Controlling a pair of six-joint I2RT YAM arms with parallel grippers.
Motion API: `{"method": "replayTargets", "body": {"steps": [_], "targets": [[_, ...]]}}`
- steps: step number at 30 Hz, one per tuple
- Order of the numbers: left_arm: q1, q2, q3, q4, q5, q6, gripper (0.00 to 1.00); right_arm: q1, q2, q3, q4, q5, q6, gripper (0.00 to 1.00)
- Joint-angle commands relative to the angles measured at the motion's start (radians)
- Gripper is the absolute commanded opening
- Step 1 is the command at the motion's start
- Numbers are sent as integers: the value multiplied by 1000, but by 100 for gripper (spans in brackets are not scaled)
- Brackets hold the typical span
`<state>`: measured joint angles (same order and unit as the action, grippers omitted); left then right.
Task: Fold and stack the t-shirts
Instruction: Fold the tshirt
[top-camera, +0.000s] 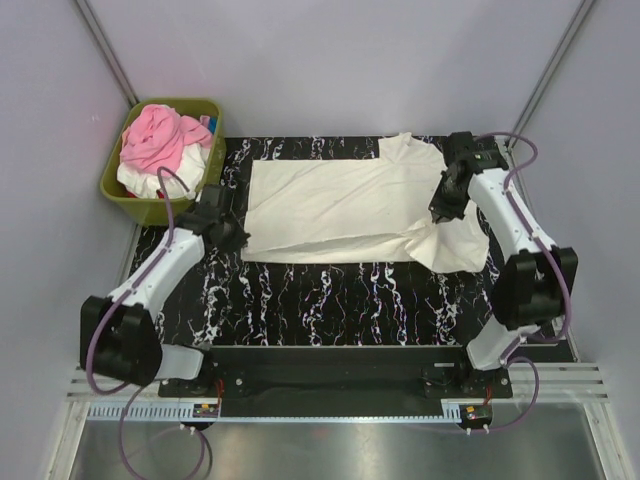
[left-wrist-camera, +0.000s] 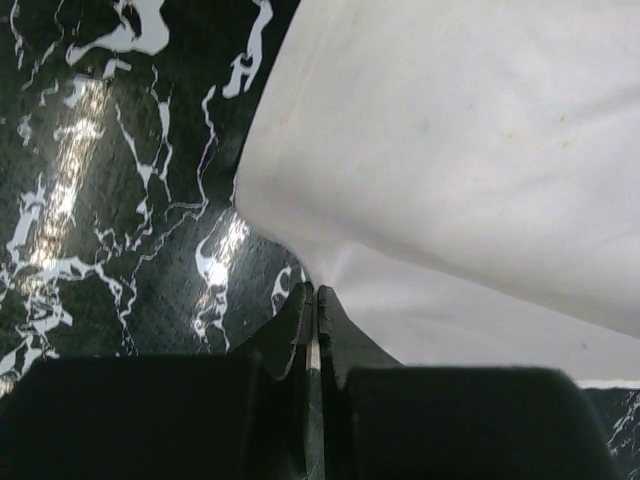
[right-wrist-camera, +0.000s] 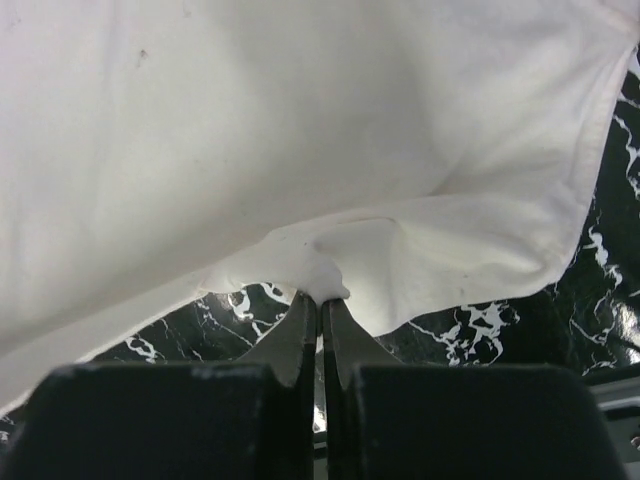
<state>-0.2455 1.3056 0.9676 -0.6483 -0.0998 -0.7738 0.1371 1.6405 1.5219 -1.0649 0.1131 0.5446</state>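
My left gripper is pinching the corner. It needs to first carry the corner away from my base and slightly toward the middle of the cream t-shirt, then open.
A cream t-shirt (top-camera: 340, 205) lies spread across the black marbled table (top-camera: 330, 300), its right part folded over with a sleeve trailing toward the near right. My left gripper (top-camera: 236, 236) is shut on the shirt's near-left corner; in the left wrist view the cream t-shirt (left-wrist-camera: 450, 150) runs into the closed left gripper (left-wrist-camera: 317, 292). My right gripper (top-camera: 438, 215) is shut on a bunched pinch of the right side; the right wrist view shows the cream t-shirt (right-wrist-camera: 300, 120) lifted off the table above the right gripper (right-wrist-camera: 321, 300).
An olive-green basket (top-camera: 112, 188) stands at the table's far-left corner, holding a crumpled pink shirt (top-camera: 160, 140) over a white one (top-camera: 140, 182). Grey walls close in the left, right and back. Bare marbled surface lies in front of the shirt.
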Motion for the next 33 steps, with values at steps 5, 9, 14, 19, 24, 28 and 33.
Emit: {"method": "replayTargets", "body": {"steps": [5,9,14,19,24,28,33], "targets": [[41,260,218,22,64,100,0,-10,244,224,-56,48,-101,0],[48,375,310,19,69,125,0,-24,341,343,-90,60,-101,0],[57,483,414,-10,49,142,0,-34,430,463,-106,43,-120,0],[87,552,470,-60,17,139,0,-53,512,562,-129,-6,-150,0],[152,604,493,-56,89,139,1,-99,636,720,-179,-73,-147,29],[153,681,566,-97,150,182,53,-174,726,909,-282,-26,-133,99],[150,563,493,-68,129,208,75,-188,563,694,-192,53,-138,100]]}}
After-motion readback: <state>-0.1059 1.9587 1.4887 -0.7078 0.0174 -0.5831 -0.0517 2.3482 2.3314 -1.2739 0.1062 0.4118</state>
